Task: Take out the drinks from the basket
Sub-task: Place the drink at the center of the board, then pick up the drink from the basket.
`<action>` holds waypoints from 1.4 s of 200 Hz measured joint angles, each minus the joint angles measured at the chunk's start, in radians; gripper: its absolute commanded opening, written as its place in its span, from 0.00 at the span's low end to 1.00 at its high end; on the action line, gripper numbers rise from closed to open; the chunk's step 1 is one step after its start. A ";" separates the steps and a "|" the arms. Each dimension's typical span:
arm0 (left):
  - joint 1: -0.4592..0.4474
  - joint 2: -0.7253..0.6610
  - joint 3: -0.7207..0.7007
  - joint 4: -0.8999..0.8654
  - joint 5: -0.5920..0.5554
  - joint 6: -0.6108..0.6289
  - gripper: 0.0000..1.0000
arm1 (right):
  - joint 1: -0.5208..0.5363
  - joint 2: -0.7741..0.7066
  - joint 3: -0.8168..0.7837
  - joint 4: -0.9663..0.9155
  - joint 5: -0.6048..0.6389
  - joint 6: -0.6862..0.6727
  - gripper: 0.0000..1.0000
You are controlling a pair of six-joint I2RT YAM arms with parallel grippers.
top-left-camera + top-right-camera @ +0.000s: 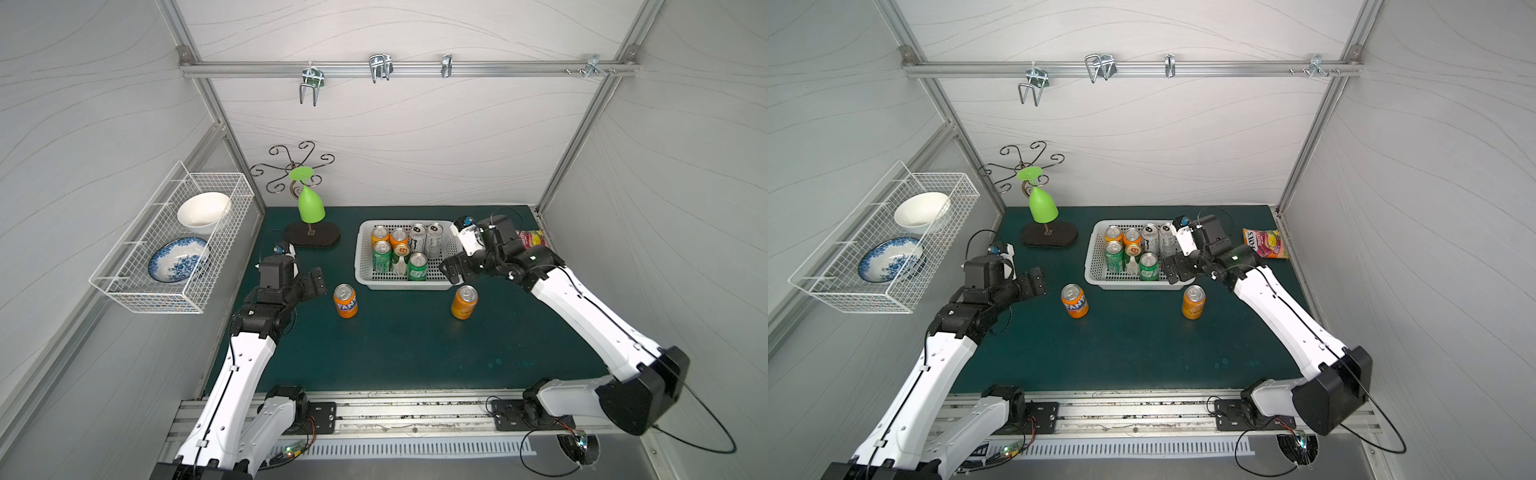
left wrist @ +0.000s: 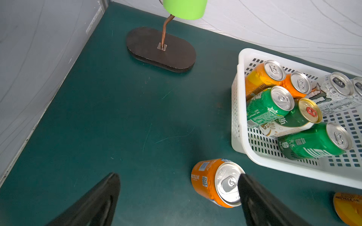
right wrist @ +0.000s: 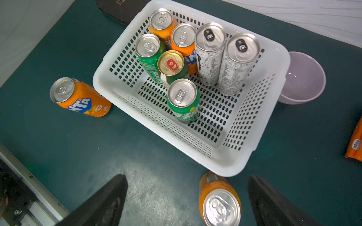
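Observation:
The open bottom of the basket beside the can gives my fingers room. My right gripper will next move over the basket's front rim and go down around the front green can (image 1: 417, 266) (image 3: 183, 98).
The white basket (image 1: 399, 286) (image 1: 1129, 286) (image 2: 274, 162) (image 3: 215, 166) holds several upright drinks: two orange cans (image 3: 184, 39) at the back, two slim silver-white ones (image 3: 239, 58), two green ones (image 3: 183, 97) and a gold-topped one (image 3: 170, 62). Two more orange cans stand on the mat in front, one left (image 1: 345, 301) (image 2: 215, 182) and one right (image 1: 464, 302) (image 3: 219, 203). My left gripper (image 1: 314, 284) (image 2: 178, 177) is open just left of the left can. My right gripper (image 1: 452, 270) (image 3: 188, 177) is open above the right can, by the basket's front right corner.
A dark-based stand (image 1: 311, 239) with a hanging green cup (image 1: 309, 205) is at the back left. A wire rack (image 1: 174, 245) with bowls hangs on the left wall. A candy bag (image 1: 1264, 243) and a lilac bowl (image 3: 302, 78) lie right of the basket.

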 measured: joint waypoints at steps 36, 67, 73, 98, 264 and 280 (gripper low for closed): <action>0.015 0.007 -0.012 0.018 0.000 -0.026 0.98 | 0.024 0.132 0.043 0.037 0.018 -0.001 0.99; 0.021 0.008 -0.012 0.038 0.000 -0.032 0.98 | 0.024 0.225 0.092 0.060 0.023 -0.001 0.99; 0.022 0.009 -0.012 0.040 0.000 -0.032 0.98 | 0.024 0.240 0.102 0.062 0.023 -0.001 0.99; 0.023 0.020 -0.012 0.043 0.001 -0.032 0.98 | 0.026 0.298 0.141 0.070 0.024 0.000 0.99; 0.024 0.070 -0.012 0.037 0.016 -0.031 0.98 | 0.068 0.564 0.256 0.072 0.068 0.001 0.90; 0.024 0.071 -0.012 0.033 0.017 -0.031 0.98 | 0.068 0.582 0.256 0.072 0.073 0.002 0.88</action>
